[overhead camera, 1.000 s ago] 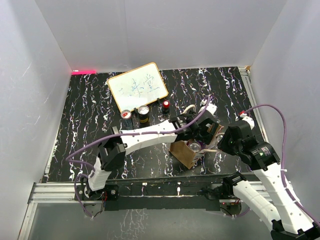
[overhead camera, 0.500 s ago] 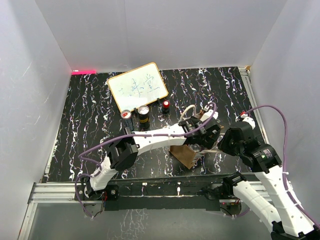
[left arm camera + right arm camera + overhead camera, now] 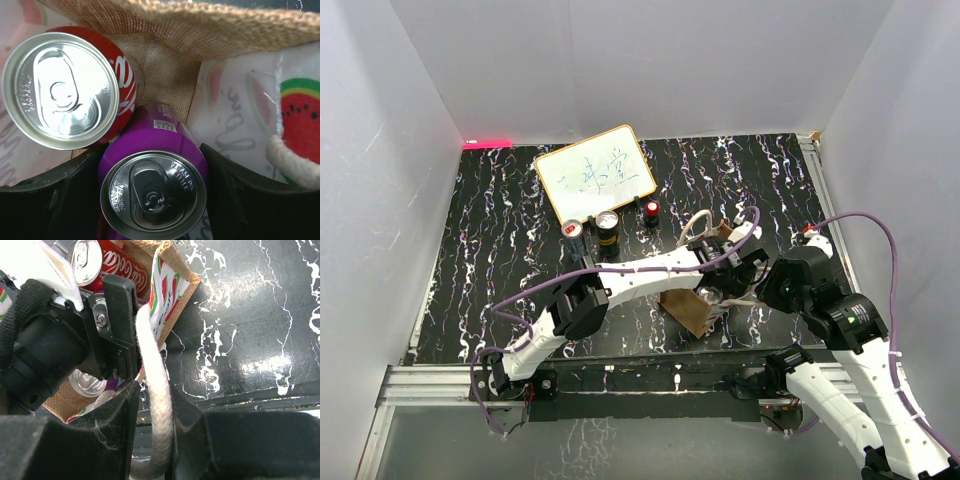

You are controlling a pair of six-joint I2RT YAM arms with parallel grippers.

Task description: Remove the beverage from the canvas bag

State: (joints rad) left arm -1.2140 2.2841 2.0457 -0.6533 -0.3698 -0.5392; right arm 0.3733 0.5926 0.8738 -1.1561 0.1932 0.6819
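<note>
The table beside the red-marked can is bare to the left in the top view, so the robot's left gripper will next raise the purple can [image 3: 152, 187], lower it there and let go of it.
The brown canvas bag [image 3: 683, 306] stands at the near middle-right of the table, its woven wall [image 3: 210, 30] and watermelon-print lining showing in the left wrist view. My left gripper [image 3: 725, 268] reaches down inside it. Its fingers [image 3: 55, 200] press both sides of a purple can [image 3: 152, 187]. A red cola can [image 3: 65, 90] stands upright beside it in the bag and also shows in the right wrist view [image 3: 117, 262]. My right gripper [image 3: 155, 390] is shut on the bag's white cord handle [image 3: 152, 360] at the bag's right edge [image 3: 755, 287].
A whiteboard [image 3: 595, 172] leans at the back. Three cans stand in front of it: a red-marked one [image 3: 573, 230], a dark one [image 3: 607, 226] and a small red one [image 3: 651, 211]. White walls enclose the table; a metal rail [image 3: 620, 375] runs along the near edge.
My left arm has stretched further right and lowered its gripper into the bag around the purple can. My right gripper has kept hold of the cord handle and barely shifted.
</note>
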